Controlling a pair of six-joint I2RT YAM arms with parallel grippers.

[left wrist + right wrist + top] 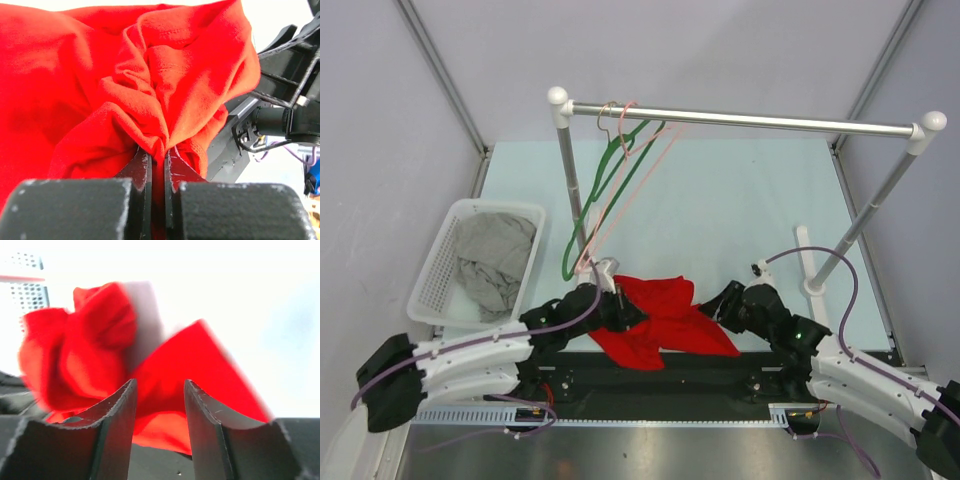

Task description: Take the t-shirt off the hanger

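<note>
My left gripper rises with the t-shirt (665,320) next, swings left in the top view, then lowers into the white basket and releases it, since both hangers hang bare.
The red t-shirt (665,320) lies bunched between the two arms at the near edge of the table. My left gripper (632,316) is shut on a fold of it (157,145); the cloth fills the left wrist view. My right gripper (718,308) is open, its jaws apart, right beside the shirt's right edge (165,390) without holding it. A pink hanger (625,190) and a green hanger (600,185) hang bare from the rail (740,120); the pink one's lower end reaches down near the shirt.
A white basket (445,255) holding grey cloth stands at the left. The rail's two uprights (570,190) (865,215) stand on the pale green table. A black strip with the arm bases runs along the near edge.
</note>
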